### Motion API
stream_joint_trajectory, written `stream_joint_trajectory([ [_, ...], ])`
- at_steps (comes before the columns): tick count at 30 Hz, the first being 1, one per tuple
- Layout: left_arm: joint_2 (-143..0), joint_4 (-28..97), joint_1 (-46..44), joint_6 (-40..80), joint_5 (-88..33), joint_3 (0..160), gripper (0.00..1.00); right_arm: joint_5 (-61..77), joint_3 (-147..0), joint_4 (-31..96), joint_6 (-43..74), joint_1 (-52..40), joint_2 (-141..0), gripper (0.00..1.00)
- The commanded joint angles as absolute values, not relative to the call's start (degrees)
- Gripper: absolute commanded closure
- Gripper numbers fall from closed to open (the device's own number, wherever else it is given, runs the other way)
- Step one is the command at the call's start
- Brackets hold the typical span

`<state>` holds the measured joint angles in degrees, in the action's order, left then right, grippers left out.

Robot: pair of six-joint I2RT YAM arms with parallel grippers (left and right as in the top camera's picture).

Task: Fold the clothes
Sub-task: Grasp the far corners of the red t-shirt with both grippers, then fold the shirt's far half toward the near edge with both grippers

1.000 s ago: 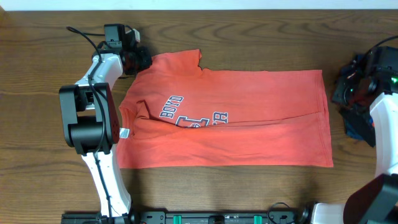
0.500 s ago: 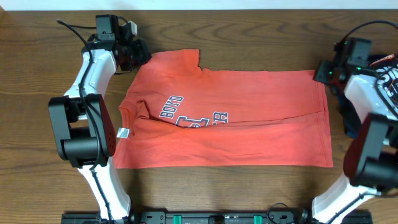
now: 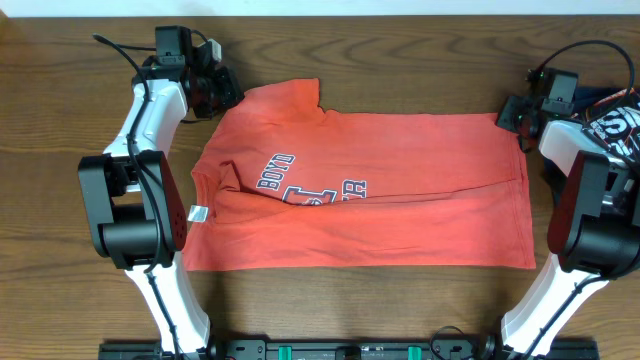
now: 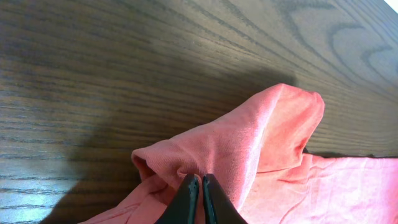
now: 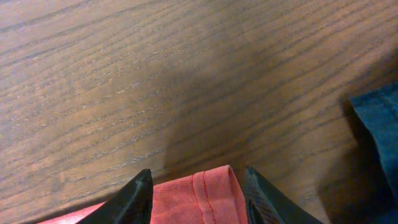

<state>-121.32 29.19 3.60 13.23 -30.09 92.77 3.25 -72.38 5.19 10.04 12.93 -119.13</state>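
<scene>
The shirt's far part lies spread beyond its near part, so my left gripper lifts back over the shirt's near part beside the white tag (image 3: 199,213), lowers it and releases next.
The red-orange T-shirt (image 3: 370,190) lies flat across the table, partly folded, with navy-and-white lettering (image 3: 305,185) at its left and a white neck tag (image 3: 199,213). My left gripper (image 3: 222,92) is at the shirt's far left corner, shut on a pinch of the sleeve fabric (image 4: 249,149); its fingertips (image 4: 198,182) are pressed together in the cloth. My right gripper (image 3: 515,112) is at the far right corner, open, its fingers (image 5: 196,186) either side of the hemmed corner (image 5: 208,196).
A dark navy garment with white lettering (image 3: 610,120) lies at the far right edge, beside my right arm; its blue edge (image 5: 379,130) shows in the right wrist view. Bare wooden table (image 3: 400,60) lies behind the shirt.
My right arm has swung in from the right edge to the shirt's far right corner. My left gripper has moved mainly upward at the sleeve.
</scene>
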Motion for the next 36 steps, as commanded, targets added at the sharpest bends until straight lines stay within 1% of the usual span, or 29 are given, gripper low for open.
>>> stream_joint_trajectory([
  [1,-121.2,29.4,3.9,12.5,-30.8,93.6,0.94,3.5,-72.3,4.9,10.7,12.7,-120.7,0.56],
  [4,-121.2,29.5,3.9,12.5,-30.8,93.6,0.94,3.4,-72.3,5.1,10.7,12.7,-121.1,0.57],
  [5,-121.2,29.6,3.9,12.5,-30.8,93.6,0.94,3.4,-72.3,5.2,10.7,12.7,-121.2,0.6],
  [9,-121.2,29.6,3.9,12.5,-30.8,93.6,0.94,3.3,-72.3,5.1,10.7,12.7,-121.2,0.84],
  [12,-121.2,29.7,3.9,12.5,-30.8,93.6,0.94,3.0,-72.3,5.4,10.7,12.7,-121.2,0.99],
  [19,-121.1,30.5,3.9,12.5,-30.9,93.6,0.94,2.8,-72.3,7.2,10.9,12.8,-120.5,0.99],
  [24,-119.9,32.6,4.4,12.5,-30.9,93.6,0.94,2.2,-72.4,10.4,10.9,13.7,-116.4,0.99],
  [28,-117.6,35.4,5.4,12.5,-30.9,93.6,0.94,-0.3,-72.4,15.1,10.8,14.1,-111.5,0.99],
  [36,-111.9,47.0,5.8,12.4,-30.9,93.6,0.95,-2.4,-72.4,27.7,10.7,14.1,-101.1,0.99],
])
